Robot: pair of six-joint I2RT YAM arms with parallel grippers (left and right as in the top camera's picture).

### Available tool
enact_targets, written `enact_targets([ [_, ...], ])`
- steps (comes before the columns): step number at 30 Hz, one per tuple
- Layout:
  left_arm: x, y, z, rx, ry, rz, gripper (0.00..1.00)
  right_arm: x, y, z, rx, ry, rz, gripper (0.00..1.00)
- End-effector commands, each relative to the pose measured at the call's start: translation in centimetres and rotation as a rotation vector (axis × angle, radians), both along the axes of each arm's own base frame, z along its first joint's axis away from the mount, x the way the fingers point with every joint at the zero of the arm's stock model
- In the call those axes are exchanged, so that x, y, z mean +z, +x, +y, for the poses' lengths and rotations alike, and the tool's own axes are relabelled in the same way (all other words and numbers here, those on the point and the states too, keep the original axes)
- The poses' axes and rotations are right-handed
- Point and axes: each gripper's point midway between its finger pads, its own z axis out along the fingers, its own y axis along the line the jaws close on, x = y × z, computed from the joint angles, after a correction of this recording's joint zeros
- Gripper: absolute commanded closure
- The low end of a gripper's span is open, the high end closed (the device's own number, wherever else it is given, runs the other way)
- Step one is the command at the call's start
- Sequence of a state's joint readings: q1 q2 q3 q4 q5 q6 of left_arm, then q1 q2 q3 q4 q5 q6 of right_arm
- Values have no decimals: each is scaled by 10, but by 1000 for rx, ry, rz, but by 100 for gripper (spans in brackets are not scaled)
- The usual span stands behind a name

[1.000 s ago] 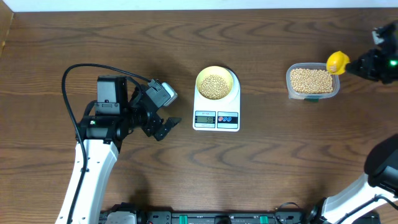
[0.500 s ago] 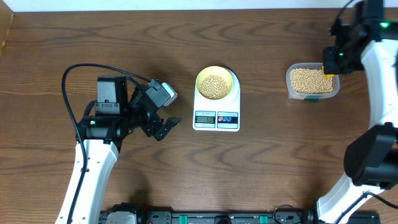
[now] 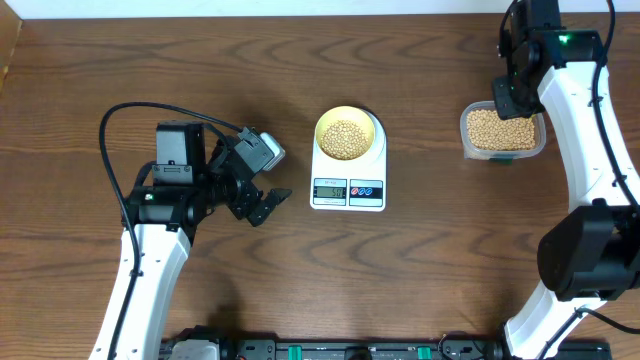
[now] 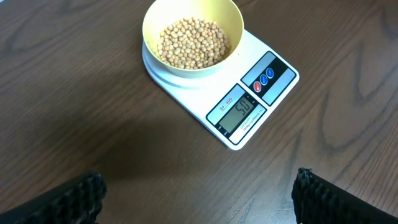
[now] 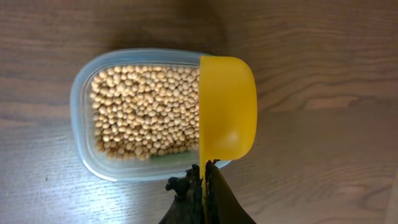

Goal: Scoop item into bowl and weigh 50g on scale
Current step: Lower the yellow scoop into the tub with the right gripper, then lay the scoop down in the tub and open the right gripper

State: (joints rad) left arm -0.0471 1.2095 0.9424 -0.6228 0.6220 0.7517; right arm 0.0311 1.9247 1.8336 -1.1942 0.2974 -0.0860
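The right gripper needs to turn next, swinging to the right in the overhead view, and lower the empty scoop onto the container's beans below it, then let go of it.
The pale yellow-green bowl holds tan beans and stands on the white scale. In the left wrist view the bowl sits on the scale, and the display seems to read 50. My left gripper is open and empty above the table left of the scale; its fingertips show at the lower corners. My right gripper is shut on the handle of the empty yellow scoop. It holds the scoop on edge above the right end of the clear container of beans.
The clear container lies at the right of the table, partly under my right arm, which hides the scoop from overhead. A black cable loops by the left arm. Bare wooden table lies around the scale.
My right arm swung in from the table's right edge to over the clear container, carrying the yellow scoop. The left arm, bowl and scale have not moved.
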Motion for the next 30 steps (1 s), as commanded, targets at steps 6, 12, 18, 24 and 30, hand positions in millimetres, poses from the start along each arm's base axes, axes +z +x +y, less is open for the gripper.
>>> enact_targets([
  [6, 6, 3, -2, 4, -11, -7, 3, 7, 2, 13, -102, 279, -60, 99],
  [12, 6, 3, -2, 4, -11, -6, 3, 12, 3, 6, -141, 536, -82, 99],
  [18, 6, 3, -2, 3, -11, -6, 2, 23, 4, -21, -201, 738, -147, 99],
  [24, 6, 3, -2, 3, -11, -6, 2, 13, -5, -39, -218, 894, -174, 99],
  [30, 6, 3, -2, 3, -11, -7, 3, -1, -16, -29, -178, 1050, -165, 99],
])
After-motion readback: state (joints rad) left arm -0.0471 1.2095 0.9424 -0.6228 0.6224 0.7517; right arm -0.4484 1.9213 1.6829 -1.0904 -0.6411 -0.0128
